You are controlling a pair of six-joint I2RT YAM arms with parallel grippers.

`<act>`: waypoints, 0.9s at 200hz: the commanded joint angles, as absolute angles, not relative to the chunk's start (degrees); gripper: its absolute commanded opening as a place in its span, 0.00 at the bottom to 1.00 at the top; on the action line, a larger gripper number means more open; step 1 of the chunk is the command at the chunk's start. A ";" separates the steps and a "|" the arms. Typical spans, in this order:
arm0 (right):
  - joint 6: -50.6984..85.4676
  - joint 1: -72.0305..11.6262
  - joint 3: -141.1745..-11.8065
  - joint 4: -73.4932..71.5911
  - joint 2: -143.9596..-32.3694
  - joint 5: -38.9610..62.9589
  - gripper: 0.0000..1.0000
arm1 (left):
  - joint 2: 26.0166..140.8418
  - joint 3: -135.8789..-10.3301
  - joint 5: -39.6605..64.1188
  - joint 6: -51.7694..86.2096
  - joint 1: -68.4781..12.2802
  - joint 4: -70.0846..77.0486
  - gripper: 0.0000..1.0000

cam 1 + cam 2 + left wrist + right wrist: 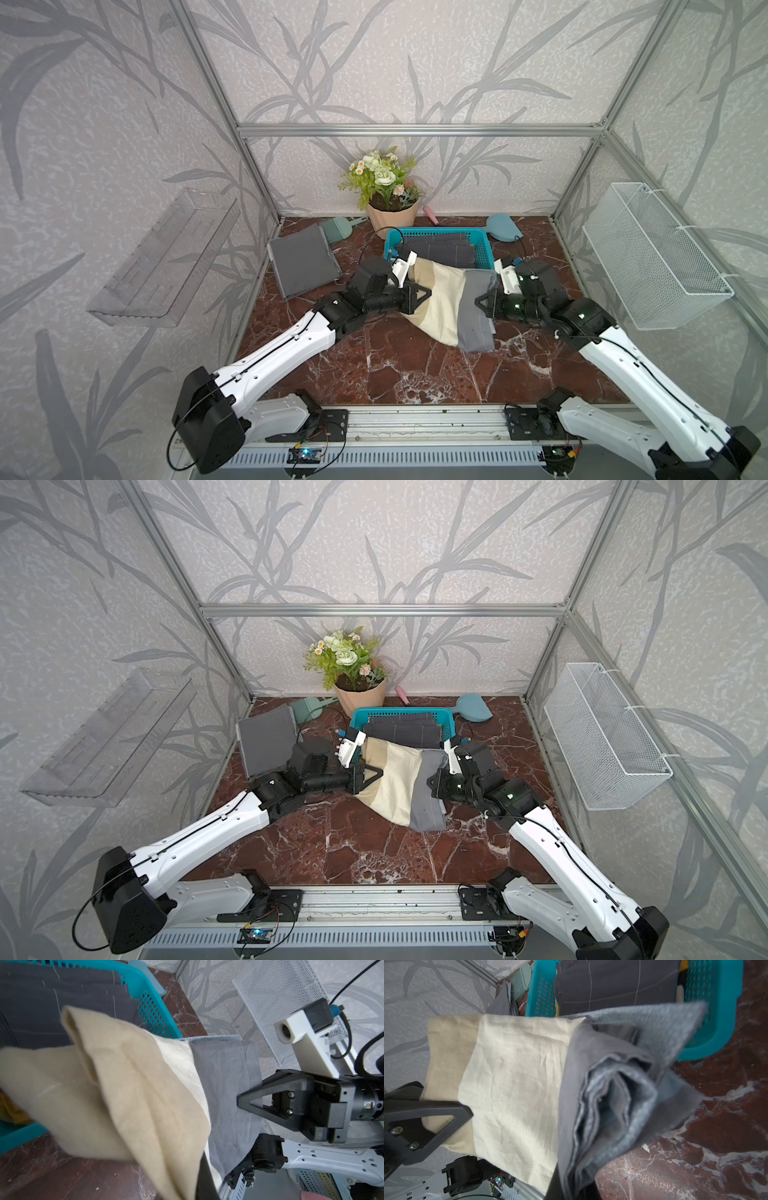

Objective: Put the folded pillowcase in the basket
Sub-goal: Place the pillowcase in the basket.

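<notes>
I should next move my right gripper outward and down and let go of the grey edge onto the grey checked cloth (460, 253) (648, 984), because the basket is outward and below the gripper.
The folded pillowcase (444, 303), cream on one half and grey on the other, hangs stretched between my two grippers just in front of the turquoise basket (436, 231). My left gripper (426, 296) is shut on its cream edge. My right gripper (480, 300) is shut on its grey edge. Both top views show the cloth (399, 779) sagging, its lower corner close to the marble tabletop. In the left wrist view the cream folds (135, 1095) hide my own fingertips. The right wrist view shows bunched grey layers (612, 1095) and the basket (716, 1022) behind.
Dark grey checked cloth (440, 251) lies in the basket. Another folded grey cloth (305, 266) sits at the left. A flower pot (392, 216), green brush (336, 230) and blue dustpan (503, 228) line the back. A white wire-mesh basket (652, 257) and a clear shelf (166, 257) hang on the side walls.
</notes>
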State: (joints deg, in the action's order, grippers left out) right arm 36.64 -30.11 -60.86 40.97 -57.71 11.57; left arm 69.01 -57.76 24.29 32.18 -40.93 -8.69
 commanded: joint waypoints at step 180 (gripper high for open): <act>20.04 -11.56 -83.32 25.44 -97.28 9.94 0.00 | 102.65 -71.51 14.14 26.45 -27.78 7.74 0.00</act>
